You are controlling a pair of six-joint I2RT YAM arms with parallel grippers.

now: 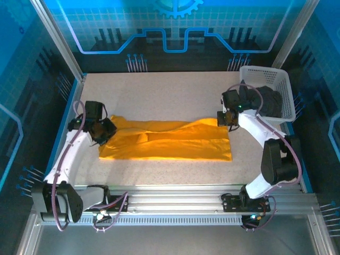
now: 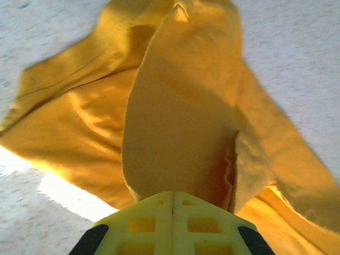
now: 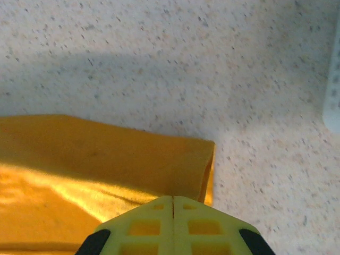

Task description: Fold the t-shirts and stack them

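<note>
The shirt's pinched corner goes back and down with my right gripper next, onto the shirt's near strip (image 1: 223,144) for release, as the strip still lies flat and uncovered.
The orange-yellow t-shirt (image 1: 170,141) lies stretched left to right across the middle of the table. My left gripper (image 1: 106,130) is shut on its left end. In the left wrist view a fold of the orange-yellow t-shirt (image 2: 180,106) runs up into the closed left gripper (image 2: 172,194). My right gripper (image 1: 226,119) is shut on the shirt's far right corner. The right wrist view shows that folded corner of the orange-yellow t-shirt (image 3: 106,159) pinched under the right gripper (image 3: 173,197). A dark charcoal t-shirt (image 1: 268,101) sits bunched inside the basket.
The white lattice basket (image 1: 265,71) stands at the back right, just behind the right arm; the basket's edge (image 3: 333,79) shows at the right of the right wrist view. The speckled table (image 1: 159,90) is bare behind the shirt. A metal rail (image 1: 175,204) borders the near edge.
</note>
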